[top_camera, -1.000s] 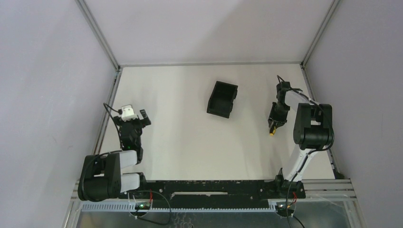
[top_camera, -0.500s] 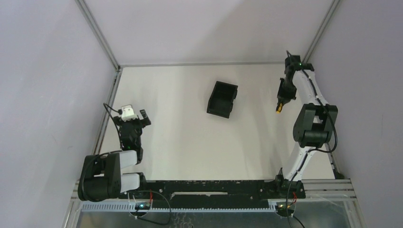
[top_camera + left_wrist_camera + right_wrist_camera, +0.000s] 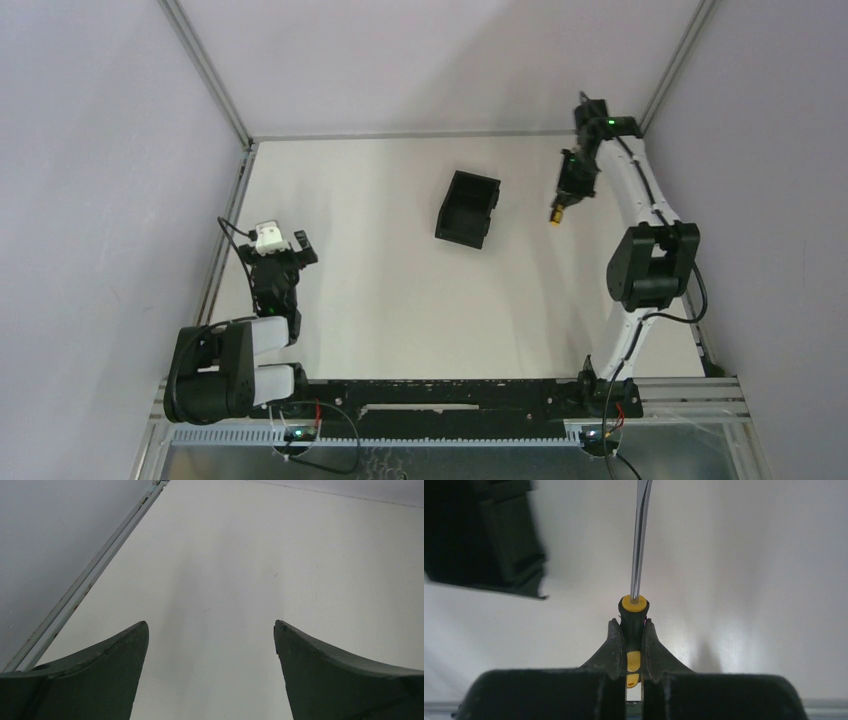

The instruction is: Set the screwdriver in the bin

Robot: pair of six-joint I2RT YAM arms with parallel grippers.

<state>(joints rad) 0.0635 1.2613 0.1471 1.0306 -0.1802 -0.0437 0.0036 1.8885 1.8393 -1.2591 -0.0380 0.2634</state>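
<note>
Next, my right gripper carries the screwdriver (image 3: 556, 212) from over bare table left in the top view, then lowers into the open bin (image 3: 468, 208) to release it.
My right gripper (image 3: 570, 190) is shut on the screwdriver (image 3: 556, 212), held above the table to the right of the bin. In the right wrist view the two fingers clamp its black handle with yellow marks (image 3: 633, 617), and the thin metal shaft points away from me. The black open-top bin (image 3: 468, 208) sits on the table at the middle back; its corner shows at the upper left of the right wrist view (image 3: 479, 535). My left gripper (image 3: 278, 262) is open and empty at the left side, over bare white table (image 3: 210, 625).
Metal frame rails (image 3: 222, 250) run along the table's left, back and right edges, with grey walls around them. The right arm's elbow (image 3: 650, 265) stands at the right side.
My right gripper has carried the screwdriver up and away from the near right, then leftward toward the bin. The left arm has not moved.
</note>
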